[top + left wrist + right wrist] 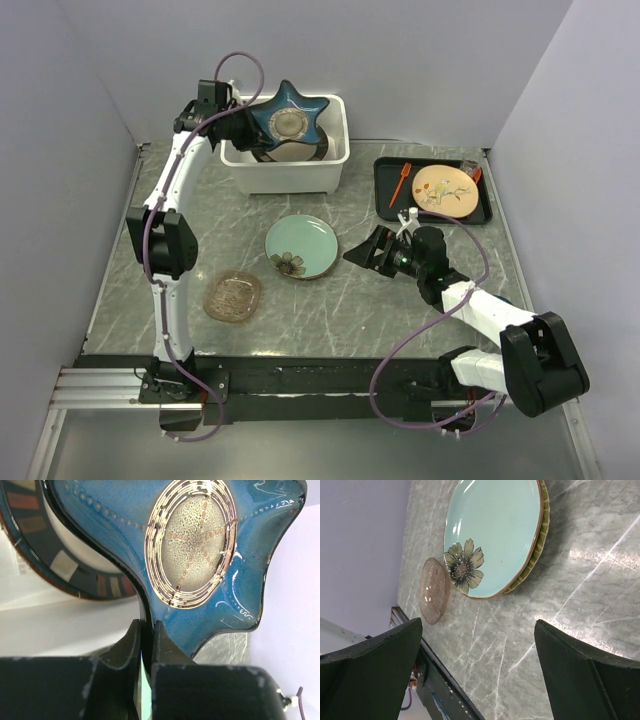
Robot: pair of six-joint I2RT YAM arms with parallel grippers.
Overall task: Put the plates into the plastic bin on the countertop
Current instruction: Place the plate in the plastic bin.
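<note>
Next, my left gripper moves down into the white bin (285, 172) and releases the blue plate onto the dark-rimmed cream plate, since that plate already lies below it.
The blue star-shaped plate (290, 122) (200, 545) stands tilted over the white plastic bin (285, 172) at the back. My left gripper (232, 125) (146, 627) is shut on one of the plate's points. A dark-rimmed cream plate (60, 565) lies in the bin behind it. On the counter, a pale green flowered plate (302, 246) (495, 530) rests on another plate with a green ribbed rim (543, 525). An amber glass plate (232, 296) (434, 590) lies to their left. My right gripper (372, 250) (477, 625) hovers open just right of the flowered plate, holding nothing.
A flat black tray (385, 190) at the back right holds a tan round plate (443, 189) and an orange utensil (397, 184). Grey walls close in the counter on three sides. A black rail (300, 380) runs along the near edge.
</note>
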